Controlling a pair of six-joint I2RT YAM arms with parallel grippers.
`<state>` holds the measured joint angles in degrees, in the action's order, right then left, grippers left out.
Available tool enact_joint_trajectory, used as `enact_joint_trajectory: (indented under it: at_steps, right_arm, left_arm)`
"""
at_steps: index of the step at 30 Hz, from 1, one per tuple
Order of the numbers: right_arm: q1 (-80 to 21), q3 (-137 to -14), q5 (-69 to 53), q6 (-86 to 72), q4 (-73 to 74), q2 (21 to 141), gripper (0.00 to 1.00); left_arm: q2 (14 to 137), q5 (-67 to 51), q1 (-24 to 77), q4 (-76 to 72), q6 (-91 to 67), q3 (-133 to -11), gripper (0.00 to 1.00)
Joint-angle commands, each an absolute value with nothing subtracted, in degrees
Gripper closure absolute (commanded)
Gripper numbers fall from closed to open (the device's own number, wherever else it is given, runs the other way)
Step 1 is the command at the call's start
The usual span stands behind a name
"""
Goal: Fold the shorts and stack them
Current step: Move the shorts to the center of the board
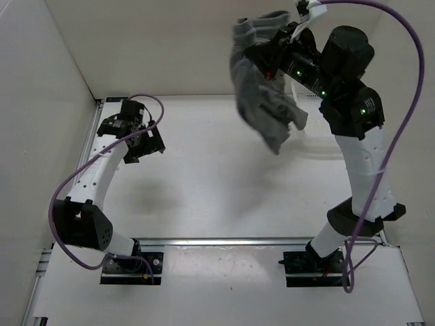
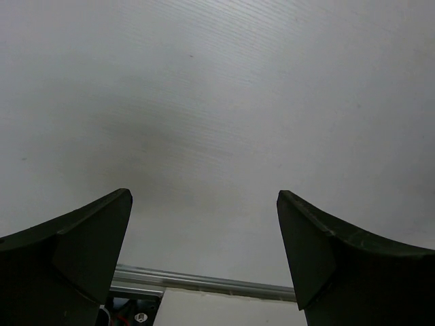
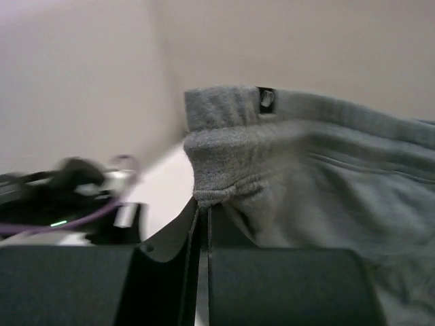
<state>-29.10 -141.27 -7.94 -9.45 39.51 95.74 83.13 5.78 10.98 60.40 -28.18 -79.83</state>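
Observation:
My left gripper moves to the right in the top view next, fingers open, onto the corner of the shorts' waistband. The grey shorts [image 1: 262, 88] hang on that side of it.
The grey shorts [image 1: 262, 88] hang in the air at the back right, bunched and dangling above the table. My right gripper [image 1: 253, 42] is raised high and shut on their upper edge. In the right wrist view the jaws [image 3: 202, 207] are pressed together on the waistband hem of the shorts [image 3: 306, 170], and the fabric spreads to the right. My left gripper [image 1: 148, 144] hovers low over the left side of the table, far from the shorts. Its fingers [image 2: 88, 251] stand wide apart with only bare table between them.
A white mesh basket [image 1: 319, 142] sits at the back right, partly behind the right arm and the hanging fabric. White walls close in the left and back sides. A metal rail [image 1: 224, 240] runs along the near edge of the table.

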Motion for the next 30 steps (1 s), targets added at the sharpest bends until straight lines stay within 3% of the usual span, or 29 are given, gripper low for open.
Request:
enact_joint_trajectory:
  at_steps: [1, 4, 9, 10, 11, 12, 16, 18, 21, 22, 25, 26, 27, 28, 29, 30]
  right_arm:
    - [-33.37, -139.76, -11.87, -8.88, 35.24, 95.72, 1.0]
    - [-34.8, -128.88, -8.62, -11.94, 34.02, 93.09, 1.0]
    - [-33.14, -92.6, -1.68, -16.87, 27.52, 84.12, 1.0]
    - [-31.39, -87.94, 1.03, -18.79, 26.99, 83.42, 0.94]
    - [-30.25, -83.63, 1.92, -19.5, 26.98, 83.41, 0.78]
    - [-27.45, -77.06, 1.93, -19.51, 26.98, 83.41, 0.48]
    - [-22.07, -69.62, 1.93, -22.14, 31.81, 82.71, 0.35]
    - [-21.53, -67.42, 1.32, -22.15, 31.82, 79.11, 0.36]
    - [-21.53, -66.09, -0.61, -22.15, 32.52, 76.82, 0.65]
    - [-21.53, -65.48, -1.49, -22.15, 33.13, 76.82, 0.8]
    - [-24.08, -66.17, -3.86, -22.15, 32.53, 79.17, 0.87]
    - [-25.13, -66.96, -4.48, -22.15, 32.52, 80.58, 0.81]
    - [-25.14, -68.1, -5.44, -22.15, 32.52, 82.42, 0.67]
    - [-25.75, -71.07, -6.32, -22.15, 32.52, 86.53, 0.48]
    - [-25.75, -72.58, -8.33, -21.28, 32.52, 88.83, 0.21]
    - [-25.75, -74.16, -9.22, -21.27, 32.52, 91.12, 0.14]
  left_arm:
    - [78.85, 6.77, 5.65, 62.48, -28.83, -84.45, 0.0]
    - [77.44, 6.16, -0.41, 64.6, -28.83, -86.48, 0.0]
    - [74.1, 1.41, -5.0, 64.78, -28.83, -85.87, 0.0]
    - [73.31, 0.45, -5.01, 64.08, -28.83, -85.35, 0.0]
    - [73.3, -0.08, -5.01, 63.55, -28.83, -83.78, 0.0]
    - [73.3, -1.04, -5.01, 63.54, -28.83, -82.89, 0.0]
    - [74.52, -1.76, -1.42, 63.02, -28.83, -80.16, 0.0]
    - [74.53, -2.29, 1.83, 61.36, -30.23, -78.06, 0.0]
    - [75.06, -2.29, 5.43, 59.6, -32.24, -73.68, 0.0]
    - [76.36, -2.29, 5.97, 58.2, -32.78, -72.43, 0.0]
    - [79.88, -2.29, 7.46, 54.77, -33.83, -69.61, 0.0]
    - [83.98, -2.29, 7.47, 54.23, -33.84, -69.61, 0.0]
    - [86.2, -2.29, 7.47, 53.62, -33.84, -70.13, 0.0]
    - [88.4, -2.29, 7.47, 53.61, -33.23, -72.49, 0.0]
    - [92.42, -2.29, 7.99, 52.92, -33.22, -73.81, 0.0]
    - [94.46, -2.29, 8.0, 52.39, -32.44, -75.22, 0.0]
